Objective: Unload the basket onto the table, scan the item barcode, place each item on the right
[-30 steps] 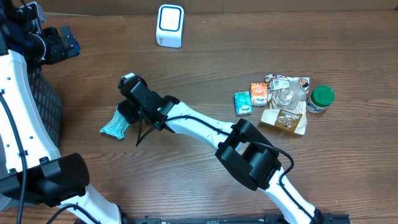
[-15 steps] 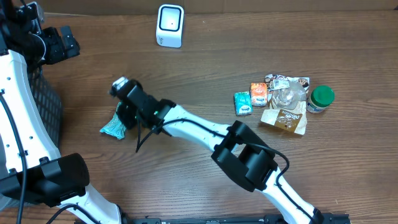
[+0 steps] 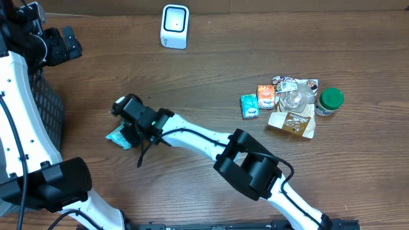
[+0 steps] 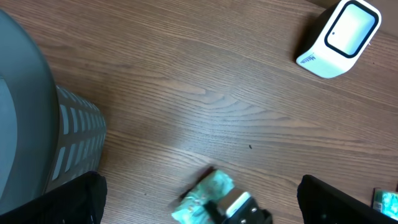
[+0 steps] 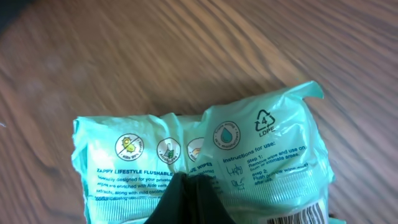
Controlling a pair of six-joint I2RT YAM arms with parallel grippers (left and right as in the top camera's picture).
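My right gripper carries the packet to the bare wood before the white scanner next and releases it there. That wood lies right of my right gripper in the overhead view.
The item is a teal wipes packet (image 3: 117,135) held just above the wooden table left of centre. My right gripper (image 3: 130,130) reaches across the table and is shut on it. In the right wrist view the black fingertips (image 5: 191,188) pinch the packet (image 5: 261,149) at its middle fold, and a strip of barcode (image 5: 298,218) shows at the bottom edge. The white scanner (image 3: 174,26) stands at the back of the table. My left gripper (image 3: 61,45) hangs open at the far left, high above the table; its wrist view looks down on the packet (image 4: 205,190) and the scanner (image 4: 341,32).
A dark mesh basket (image 3: 48,108) stands at the left edge. At the right lies a cluster of goods: a small teal packet (image 3: 250,105), an orange packet (image 3: 266,96), a brown pouch (image 3: 293,122) and a green-lidded jar (image 3: 329,101).
My right gripper has slid left and toward the front and closed on the wipes packet. The packet has shifted slightly under it. The left arm has not moved.
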